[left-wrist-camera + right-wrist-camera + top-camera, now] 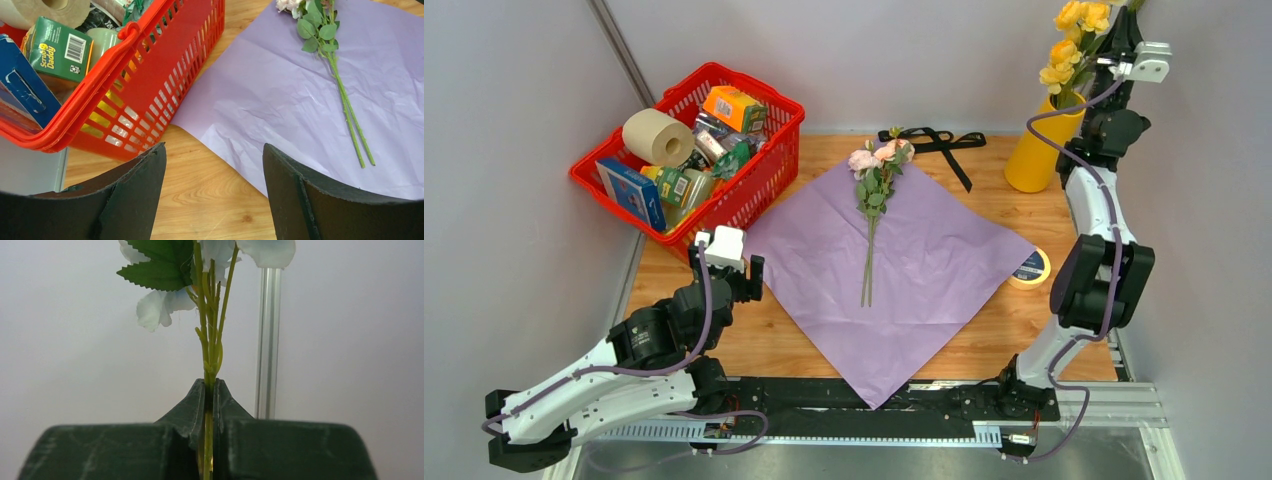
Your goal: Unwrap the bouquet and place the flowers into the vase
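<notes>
My right gripper shifts the pale blue flower [160, 307], still high by the yellow vase, toward the yellow flowers [1069, 45] next, then lowers the stems inside.
The bouquet lies undone: its lilac wrapping paper [924, 260] is spread flat on the table and the black ribbon [934, 140] lies behind it. Pink flowers [871, 190] with long green stems [347, 107] rest on the paper [285, 85]. The yellow vase [1042, 150] stands at the back right with yellow flowers [1069, 45] in it. High above it, my right gripper [1122, 32] is shut on a green stem [210, 355] of a pale blue flower [160, 307]. My left gripper [214, 150] stands open over bare wood by the paper's left edge, holding nothing.
A red basket [754, 190] with a paper roll [657, 137] and boxes sits at the back left, close to my left gripper [729, 265]. A yellow tape ring [1031, 267] lies right of the paper. Grey walls close in both sides.
</notes>
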